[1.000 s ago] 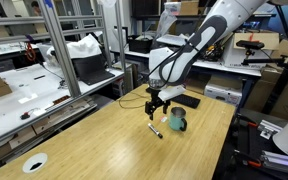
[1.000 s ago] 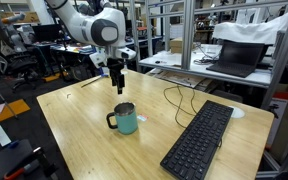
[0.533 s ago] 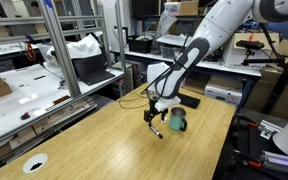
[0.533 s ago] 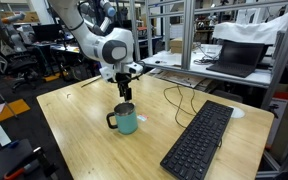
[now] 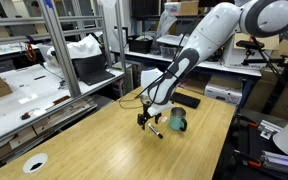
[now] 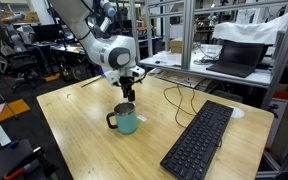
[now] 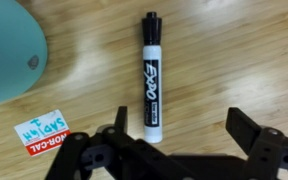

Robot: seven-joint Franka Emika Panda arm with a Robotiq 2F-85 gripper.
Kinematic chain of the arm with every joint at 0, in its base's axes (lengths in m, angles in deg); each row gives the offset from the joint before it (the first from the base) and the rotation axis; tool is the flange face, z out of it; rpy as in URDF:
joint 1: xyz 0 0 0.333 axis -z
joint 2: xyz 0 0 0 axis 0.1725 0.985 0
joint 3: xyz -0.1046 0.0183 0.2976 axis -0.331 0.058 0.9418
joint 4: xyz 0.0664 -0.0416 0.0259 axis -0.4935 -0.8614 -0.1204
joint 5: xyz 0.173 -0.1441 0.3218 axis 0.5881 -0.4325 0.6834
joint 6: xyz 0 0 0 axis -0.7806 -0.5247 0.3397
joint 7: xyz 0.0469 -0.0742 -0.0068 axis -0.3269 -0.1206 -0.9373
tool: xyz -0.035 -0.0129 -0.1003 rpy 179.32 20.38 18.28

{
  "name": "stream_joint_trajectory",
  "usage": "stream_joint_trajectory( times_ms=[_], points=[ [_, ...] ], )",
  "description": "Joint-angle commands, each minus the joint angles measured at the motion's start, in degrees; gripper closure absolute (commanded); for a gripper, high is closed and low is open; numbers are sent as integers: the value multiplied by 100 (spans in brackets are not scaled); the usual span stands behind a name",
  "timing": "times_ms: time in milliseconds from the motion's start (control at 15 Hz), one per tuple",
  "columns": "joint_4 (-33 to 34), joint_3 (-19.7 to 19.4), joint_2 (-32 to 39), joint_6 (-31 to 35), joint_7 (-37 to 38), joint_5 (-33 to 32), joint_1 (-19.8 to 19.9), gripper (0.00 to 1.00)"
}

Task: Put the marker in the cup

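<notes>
My gripper moves down onto the whitish end of the marker (image 7: 153,126) next and closes, since that end already lies in the gap between its fingers.
The marker (image 7: 151,75), a black and white Expo pen, lies flat on the wooden table; in the wrist view it is straight ahead of the left finger. In an exterior view the marker (image 5: 156,130) lies just beside the cup. The cup (image 6: 125,120) is a teal mug with a side handle; it also shows in an exterior view (image 5: 177,122) and as a teal edge in the wrist view (image 7: 9,55). My gripper (image 7: 179,125) (image 5: 144,119) is open and empty, low over the marker. In an exterior view the gripper (image 6: 127,93) hangs behind the cup.
A black keyboard (image 6: 199,140) lies on the table near the cup. A black cable (image 6: 179,100) runs across the tabletop. A white round disc (image 5: 34,162) sits near the table's front corner. A small label (image 7: 41,132) lies by the cup.
My gripper has come down and moved toward the marker beside the cup. The marker and cup have not moved.
</notes>
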Motion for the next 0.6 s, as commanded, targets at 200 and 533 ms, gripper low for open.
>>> stream_joint_trajectory(
  times_ms=[200,533],
  points=[
    [437,-110,323,-173,-105,65,-3,29],
    [586,-155,481,-212,-110,81,37,58]
  ],
)
